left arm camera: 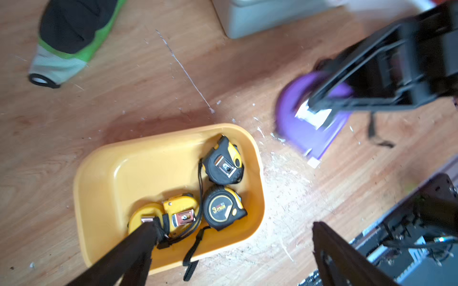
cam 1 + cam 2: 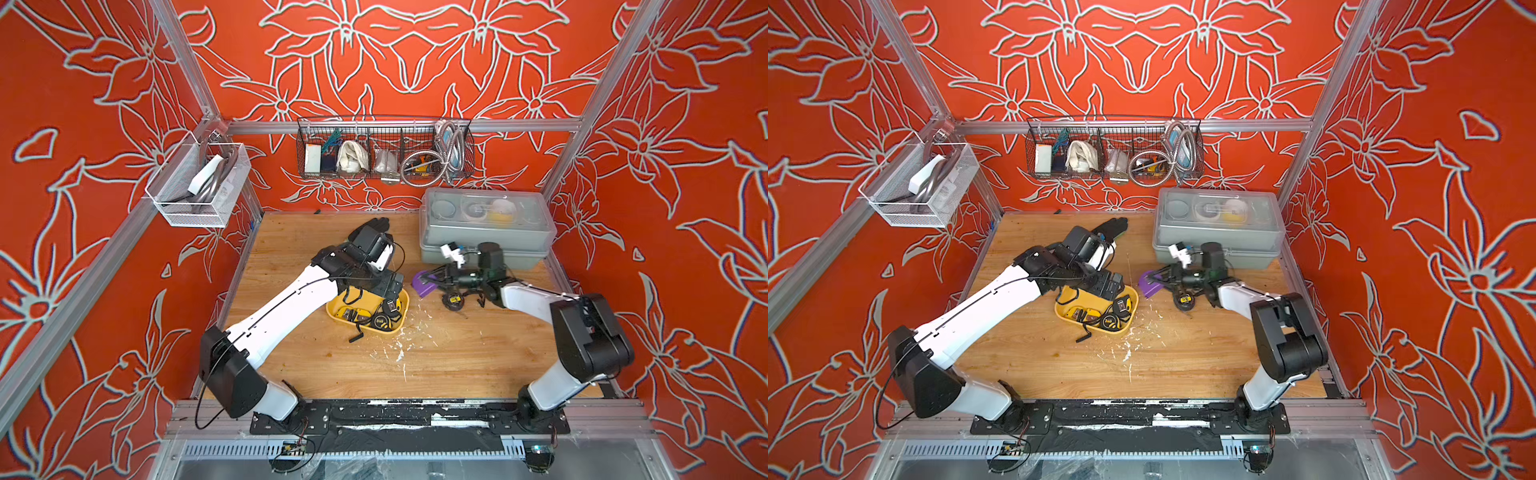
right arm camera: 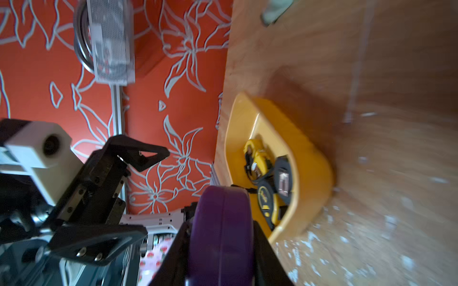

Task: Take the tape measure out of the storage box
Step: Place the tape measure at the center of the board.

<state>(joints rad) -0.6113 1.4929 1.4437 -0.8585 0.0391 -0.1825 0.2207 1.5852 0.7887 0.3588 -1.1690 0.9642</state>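
My right gripper should move back past the black-and-yellow tape measure and down to let go of the purple tape measure, because bare wood is below and back from the gripper.
The yellow storage box [image 2: 334, 311] [image 1: 158, 158] [image 3: 309, 158] sits mid-table and holds several tape measures, black-and-yellow ones [image 1: 223, 163] [image 1: 223, 209] and yellow ones [image 1: 181, 210]. My left gripper [image 2: 390, 291] [image 1: 233, 225] hovers open over the box's right end, one finger [image 1: 138, 245] above a yellow tape measure, nothing between its fingers. To the right of the box, my right gripper [image 2: 436, 279] [image 3: 220, 235] is shut on a purple tape measure [image 2: 423, 283] [image 2: 1149, 283] [image 1: 309, 138] [image 3: 220, 222]. Another black-and-yellow tape measure [image 2: 452, 300] [image 2: 1185, 300] lies on the wood below the right arm.
A grey clear-lidded toolbox [image 2: 486, 232] stands at the back right, close behind the right gripper. A black-and-green glove [image 2: 374, 226] [image 1: 71, 37] lies behind the left arm. Wire baskets [image 2: 384, 149] [image 2: 199, 187] hang on the walls. White flecks [image 2: 399, 353] litter the wood in front of the box.
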